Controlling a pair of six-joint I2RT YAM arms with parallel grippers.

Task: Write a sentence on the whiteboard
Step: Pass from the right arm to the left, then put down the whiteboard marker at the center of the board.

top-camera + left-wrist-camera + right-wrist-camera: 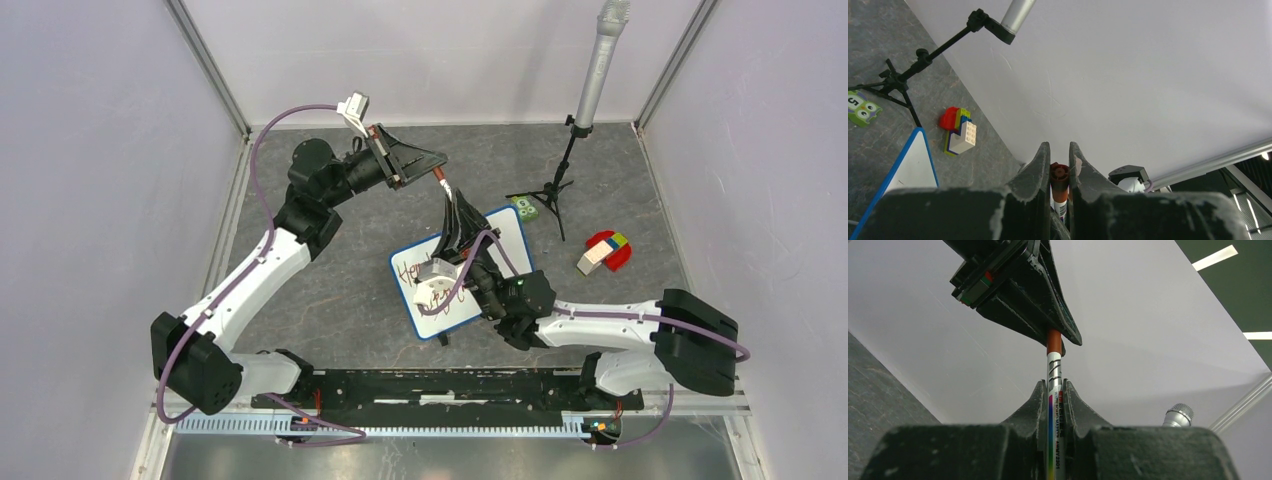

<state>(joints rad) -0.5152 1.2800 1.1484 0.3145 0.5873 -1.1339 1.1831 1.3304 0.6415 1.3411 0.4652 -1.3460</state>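
Next, my left gripper moves down, back and left in the top view to release the marker on the bare tabletop below it, beside the whiteboard.
The whiteboard stands propped up at the table's middle, blue-framed, with part of the reddish sentence showing at its left end; the right arm covers the rest. Above the board my right gripper is shut on the white barrel of a marker. The marker's red-brown cap end points up and away. My left gripper is shut on that cap, reaching in from the back left. Both jaws pinch the same marker end to end. In the left wrist view a corner of the whiteboard shows.
A microphone on a black tripod stands at the back right. A small owl card lies beside the tripod's feet. A stack of coloured toy bricks sits right of the board. Walls enclose the table on three sides.
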